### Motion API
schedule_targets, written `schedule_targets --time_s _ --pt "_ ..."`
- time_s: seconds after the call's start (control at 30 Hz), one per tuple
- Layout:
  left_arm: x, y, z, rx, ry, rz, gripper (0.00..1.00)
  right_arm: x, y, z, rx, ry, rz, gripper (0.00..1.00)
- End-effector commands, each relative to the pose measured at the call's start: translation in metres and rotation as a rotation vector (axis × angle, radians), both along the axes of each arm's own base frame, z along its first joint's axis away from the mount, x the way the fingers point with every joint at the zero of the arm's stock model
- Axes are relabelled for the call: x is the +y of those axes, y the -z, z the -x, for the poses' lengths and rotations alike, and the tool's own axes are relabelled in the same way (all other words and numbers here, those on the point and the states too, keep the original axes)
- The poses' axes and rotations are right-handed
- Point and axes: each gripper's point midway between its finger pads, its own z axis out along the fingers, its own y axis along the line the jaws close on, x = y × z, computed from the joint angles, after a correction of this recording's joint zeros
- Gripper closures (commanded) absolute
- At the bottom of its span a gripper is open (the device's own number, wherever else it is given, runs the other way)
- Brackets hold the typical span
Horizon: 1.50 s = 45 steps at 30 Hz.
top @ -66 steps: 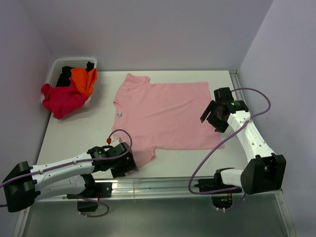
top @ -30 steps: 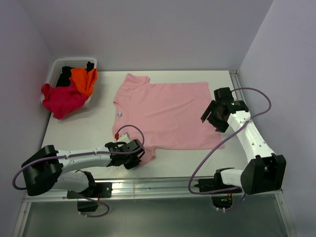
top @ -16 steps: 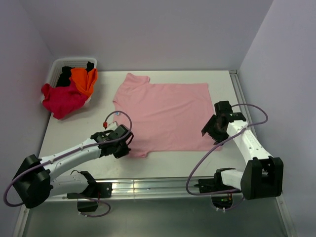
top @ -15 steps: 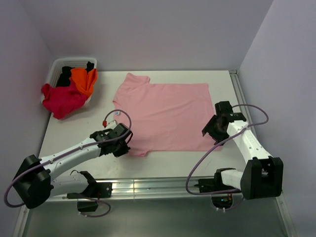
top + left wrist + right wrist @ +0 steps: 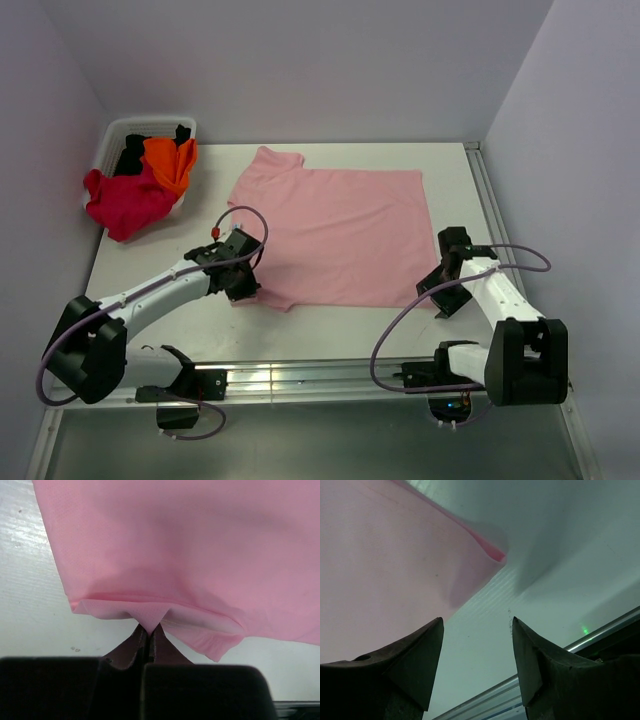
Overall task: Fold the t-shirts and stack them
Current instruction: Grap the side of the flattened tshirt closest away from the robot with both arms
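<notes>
The neck end's middle is outward of the fingers, so my left gripper will carry the sleeve edge outward over the shirt and release it there.
A light pink t-shirt (image 5: 335, 230) lies spread flat mid-table, neck to the left. My left gripper (image 5: 247, 291) is shut on its near-left sleeve edge, which is tucked in against the body; the left wrist view shows the jaws (image 5: 148, 630) pinching a point of pink cloth (image 5: 175, 545). My right gripper (image 5: 440, 298) stands open, low over the table just off the shirt's near-right corner. Between its fingertips (image 5: 476, 625) is bare table, with the pink cloth (image 5: 385, 570) to the left. Crimson (image 5: 125, 200), orange (image 5: 170, 160) and black (image 5: 130, 155) t-shirts are heaped at the back left.
A white basket (image 5: 115, 130) in the back-left corner holds the heap, with the crimson shirt spilling over its near side. A metal rail (image 5: 330, 375) runs along the table's near edge, and another (image 5: 485, 190) along the right side. Walls close in on three sides.
My left gripper has carried the near sleeve away from the front edge, so it no longer sticks out. My right gripper has come nearer, down to the shirt's near-right corner, its jaws narrowing.
</notes>
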Motion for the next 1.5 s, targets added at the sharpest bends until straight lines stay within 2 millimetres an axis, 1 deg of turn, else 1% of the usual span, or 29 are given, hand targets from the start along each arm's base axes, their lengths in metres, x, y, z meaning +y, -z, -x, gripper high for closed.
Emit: schedule_targets --time_s 0.0,0.17,0.2,0.47,0.5,0.53,0.6,0.63,0.67,0.73,0.8,0.87,0.9,0.97,1.0,1.03,1.07,1.1,1.17,1.2,1.23,1.27,1.3,1.37,1.4,1.47 --pt "-0.011 -0.01 -0.015 -0.045 0.044 0.049 1.0 -0.013 0.004 -0.004 -0.011 0.062 0.059 0.35" --pt "-0.002 -0.005 -0.013 -0.039 0.038 0.049 1.0 -0.021 0.013 -0.006 0.024 0.099 0.093 0.35" --pt "-0.002 -0.005 -0.012 -0.035 0.041 0.052 1.0 -0.022 0.014 -0.01 0.012 0.106 0.095 0.35" --pt "0.013 0.001 -0.007 -0.024 0.027 0.044 1.0 -0.04 0.024 -0.027 0.041 0.15 0.148 0.38" --pt "0.014 0.001 -0.006 -0.025 0.026 0.043 1.0 -0.041 0.025 -0.03 0.033 0.153 0.146 0.41" --pt "0.016 0.0 -0.007 -0.029 0.02 0.045 1.0 -0.042 0.027 -0.031 0.04 0.156 0.148 0.46" --pt "0.017 -0.001 -0.008 -0.031 0.02 0.045 1.0 -0.043 0.029 -0.031 0.046 0.158 0.152 0.54" --pt "0.019 -0.001 -0.008 -0.03 0.017 0.047 1.0 -0.043 0.031 -0.031 0.051 0.156 0.152 0.6" --pt "0.018 -0.002 -0.009 -0.033 0.018 0.048 1.0 -0.044 0.032 -0.029 0.059 0.154 0.155 0.64" --pt "0.019 -0.004 -0.01 -0.033 0.019 0.048 1.0 -0.043 0.032 -0.029 0.06 0.149 0.154 0.79" --pt "0.019 -0.006 -0.011 -0.032 0.02 0.049 1.0 -0.043 0.03 -0.027 0.062 0.149 0.151 0.82" --pt "0.017 -0.013 -0.015 -0.042 0.021 0.056 1.0 -0.041 0.028 -0.026 0.061 0.145 0.142 0.87" --pt "0.017 -0.019 -0.017 -0.046 0.021 0.053 1.0 -0.04 0.025 -0.026 0.055 0.139 0.134 0.92" --pt "0.016 -0.026 -0.021 -0.049 0.025 0.048 1.0 -0.038 0.02 -0.022 0.062 0.135 0.125 0.94" --pt "0.015 -0.034 -0.024 -0.053 0.027 0.048 1.0 -0.038 0.014 -0.027 0.041 0.133 0.121 0.96" --pt "0.014 -0.036 -0.026 -0.047 0.031 0.046 1.0 -0.037 0.011 -0.027 0.039 0.131 0.117 0.99" --pt "0.013 -0.039 -0.027 -0.043 0.04 0.043 1.0 -0.036 0.006 -0.025 0.047 0.125 0.111 1.0" --pt "0.009 -0.049 -0.032 -0.052 0.047 0.054 1.0 -0.036 -0.003 -0.031 0.018 0.117 0.108 1.0" --pt "0.007 -0.054 -0.037 -0.045 0.058 0.046 1.0 -0.034 -0.014 -0.034 0.004 0.111 0.097 1.0" --pt "0.002 -0.065 -0.045 -0.066 0.065 0.057 1.0 -0.034 -0.026 -0.042 -0.032 0.103 0.097 1.0" --pt "0.002 -0.065 -0.047 -0.049 0.067 0.046 1.0 -0.034 -0.032 -0.045 -0.045 0.103 0.093 1.0" --pt "0.001 -0.069 -0.051 -0.054 0.075 0.045 1.0 -0.033 -0.037 -0.049 -0.055 0.098 0.088 1.0" --pt "-0.003 -0.081 -0.059 -0.076 0.077 0.054 1.0 -0.033 -0.049 -0.056 -0.078 0.092 0.084 1.0" --pt "-0.004 -0.081 -0.065 -0.058 0.086 0.04 1.0 -0.031 -0.059 -0.063 -0.095 0.088 0.07 1.0" --pt "-0.007 -0.091 -0.073 -0.079 0.087 0.046 1.0 -0.031 -0.068 -0.072 -0.115 0.084 0.067 1.0" --pt "-0.008 -0.091 -0.08 -0.069 0.091 0.038 1.0 -0.031 -0.076 -0.08 -0.13 0.079 0.064 1.0"
